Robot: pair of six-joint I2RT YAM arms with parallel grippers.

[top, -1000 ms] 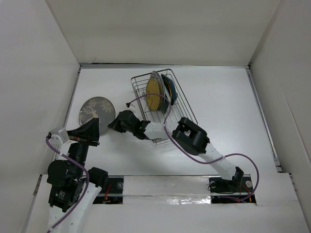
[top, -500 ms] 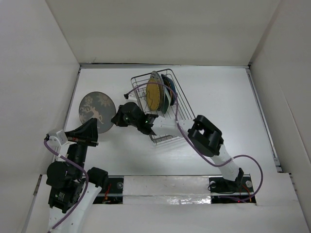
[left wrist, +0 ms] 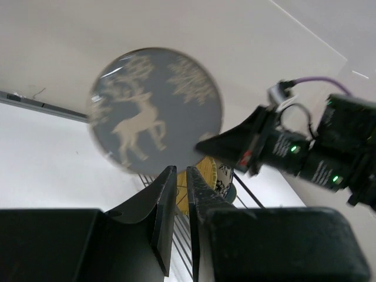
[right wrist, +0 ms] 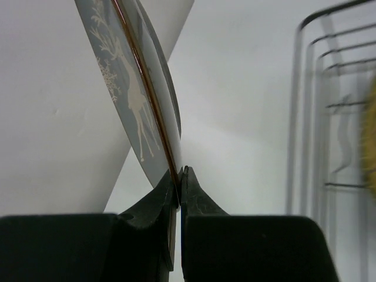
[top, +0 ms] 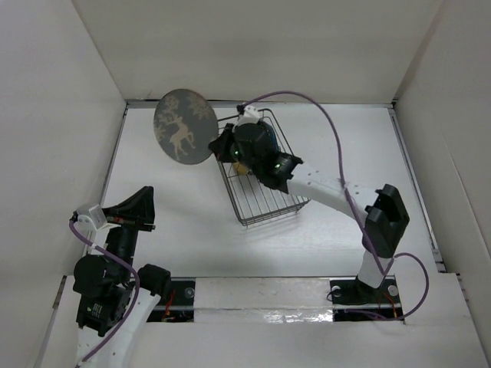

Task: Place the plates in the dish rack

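Note:
The right gripper moves over the dish rack (top: pixel 265 203) next and turns the grey plate, then lowers it beside the yellow plate, where the wires stand empty.
A grey round plate with a pale deer pattern (top: pixel 184 126) hangs in the air, tilted on edge, just left of the dish rack's (top: pixel 265 203) far corner. My right gripper (top: pixel 218 146) is shut on its lower rim (right wrist: pixel 170 161). The left wrist view shows that plate (left wrist: pixel 155 108) from the front. Below it, a yellow plate (left wrist: pixel 208 173) and a black-and-white patterned one (left wrist: pixel 223 187) stand in the rack. My left gripper (top: pixel 148 190) hovers low at the near left, its jaws (left wrist: pixel 181 170) almost together with nothing between them.
White walls close in the table on the left, back and right. The right arm (top: pixel 330 188) stretches across the wire rack and hides most of the plates in it from above. Rack wires (right wrist: pixel 329 117) run right of the held plate.
The right arm has lifted the grey plate from the table left of the rack and swung it up toward the back. The left arm has stayed still.

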